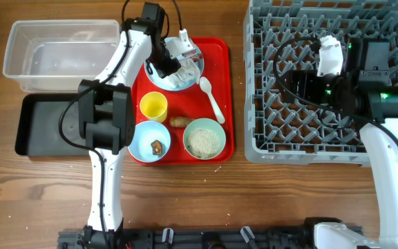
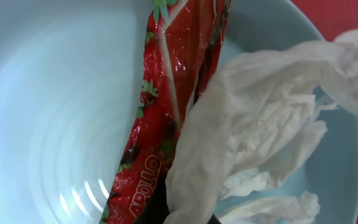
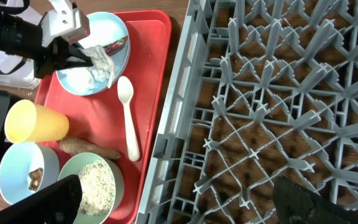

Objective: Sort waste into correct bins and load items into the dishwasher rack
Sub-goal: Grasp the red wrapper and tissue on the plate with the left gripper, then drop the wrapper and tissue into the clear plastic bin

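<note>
I should lift the tissue off the plate with my left gripper. Then I should move it over the empty clear tub.
A light blue plate sits at the back of the red tray. On it lie a crumpled white tissue and a red-and-white snack wrapper. My left gripper is down on the plate, shut on the tissue and the wrapper. My right gripper hangs open and empty over the left part of the grey dishwasher rack.
Also on the red tray are a yellow cup, a white spoon, a bowl of rice, a bowl with a brown lump and a brown stick. A clear tub and a black tray stand to the left.
</note>
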Controlling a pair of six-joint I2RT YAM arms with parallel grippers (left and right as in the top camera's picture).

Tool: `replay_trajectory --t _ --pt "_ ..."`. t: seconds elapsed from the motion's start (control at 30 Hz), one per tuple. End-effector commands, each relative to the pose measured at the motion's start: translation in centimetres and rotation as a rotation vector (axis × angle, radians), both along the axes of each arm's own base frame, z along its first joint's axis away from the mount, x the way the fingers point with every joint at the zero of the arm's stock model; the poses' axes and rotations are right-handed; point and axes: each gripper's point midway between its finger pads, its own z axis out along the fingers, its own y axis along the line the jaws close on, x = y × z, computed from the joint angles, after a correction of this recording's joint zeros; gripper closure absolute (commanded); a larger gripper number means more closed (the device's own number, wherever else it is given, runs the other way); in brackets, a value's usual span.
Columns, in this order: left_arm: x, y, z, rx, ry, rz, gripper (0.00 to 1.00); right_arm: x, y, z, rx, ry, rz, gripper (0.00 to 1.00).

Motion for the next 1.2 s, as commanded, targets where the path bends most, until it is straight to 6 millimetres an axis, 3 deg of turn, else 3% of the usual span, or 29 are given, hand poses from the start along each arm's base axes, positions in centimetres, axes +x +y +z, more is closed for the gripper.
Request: replay_trajectory --t 0.0,0.07,0.23,0.3,0.37,0.43,0.5,0.63,0.7,0.8,0.93,1.03,1.07,1.1,1.17 --pt "-0.1 0.0 -1.0 -0.031 0.101 0.251 0.96 0.3 0.4 0.6 0.027 -0.006 0.008 0.00" --pt "0.9 -0.1 1.9 -0.080 0.098 0.415 0.96 0.3 0.4 0.6 0.040 0.002 -0.010 0.00" --pt "2.7 0.8 12.6 -0.237 -0.003 0.682 0.96 0.3 0.4 0.6 0.040 0.002 -0.010 0.00" --pt "2.5 2.6 17.2 -0.287 -0.056 0.771 0.96 0.3 0.4 0.6 0.040 0.003 -0.010 0.00" --pt "1.9 5.1 20.5 -0.303 -0.102 0.815 0.96 0.3 0.4 0.6 0.040 0.003 -0.010 0.00" --pt "1.5 9.0 21.6 -0.259 -0.132 0.951 0.96 0.3 0.4 0.6 0.040 0.002 -0.010 0.00" --pt "1.0 14.1 20.7 -0.170 -0.135 1.106 0.96 0.4 0.4 0.6 0.040 -0.001 -0.010 0.00" --pt "0.8 20.4 17.4 -0.103 -0.075 1.239 0.96 0.6 0.4 0.8 0.040 -0.012 -0.010 0.00" --pt "1.2 22.4 15.6 -0.089 -0.053 1.277 0.96 0.6 0.4 0.8 0.040 -0.013 -0.010 0.00" --pt "1.9 24.1 13.0 -0.070 -0.032 1.295 0.96 0.6 0.4 0.8 0.040 -0.013 -0.010 0.00" --pt "2.4 24.5 10.2 -0.051 0.003 1.301 0.96 0.6 0.4 0.8 0.040 -0.012 -0.010 0.00" --pt "2.5 24.5 9.3 -0.044 0.016 1.301 0.94 0.6 0.4 0.8 0.044 -0.010 -0.015 0.00" --pt "2.5 24.5 9.2 -0.044 0.017 1.301 0.89 0.6 0.4 0.8 0.044 -0.010 -0.015 0.00" --pt "2.6 24.5 9.1 -0.044 0.016 1.301 0.72 0.6 0.4 0.8 0.044 -0.010 -0.015 0.00" --pt "2.8 24.5 9.2 -0.049 0.007 1.301 0.19 0.6 0.4 0.8 0.044 -0.010 -0.015 0.00"
